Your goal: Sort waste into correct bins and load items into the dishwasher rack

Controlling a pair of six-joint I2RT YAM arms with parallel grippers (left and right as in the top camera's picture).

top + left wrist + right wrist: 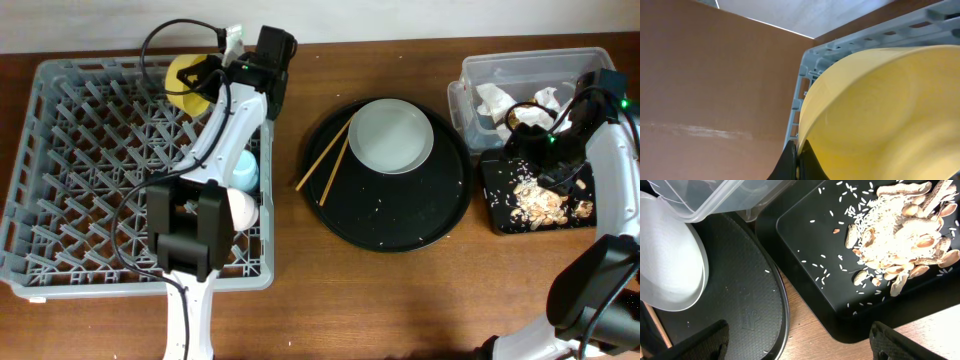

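My left gripper brings the small yellow bowl (188,82) down onto the rack's far wires below next, clear of the light blue cup, and releases the bowl's rim.
My left gripper (205,80) is shut on the rim of the small yellow bowl (188,82) over the far edge of the grey dishwasher rack (60,190); in the left wrist view the bowl (880,115) fills the lower right of the frame and my fingers (797,162) pinch its edge. The light blue cup (246,168) sits in the rack. The pink cup is hidden. The grey-green plate (391,135) and chopsticks (325,160) lie on the round black tray (400,225). My right gripper (800,340) is open and empty over the shallow black tray (495,200) of food scraps (540,205). Napkins (495,100) lie in the clear tub (470,75).
A white rounded object (243,208) rests in the rack beside the left arm. In the right wrist view the plate (670,255), the round tray (745,305), the tub's corner (705,205), the scraps (900,230) and a strip of bare table (815,325) show.
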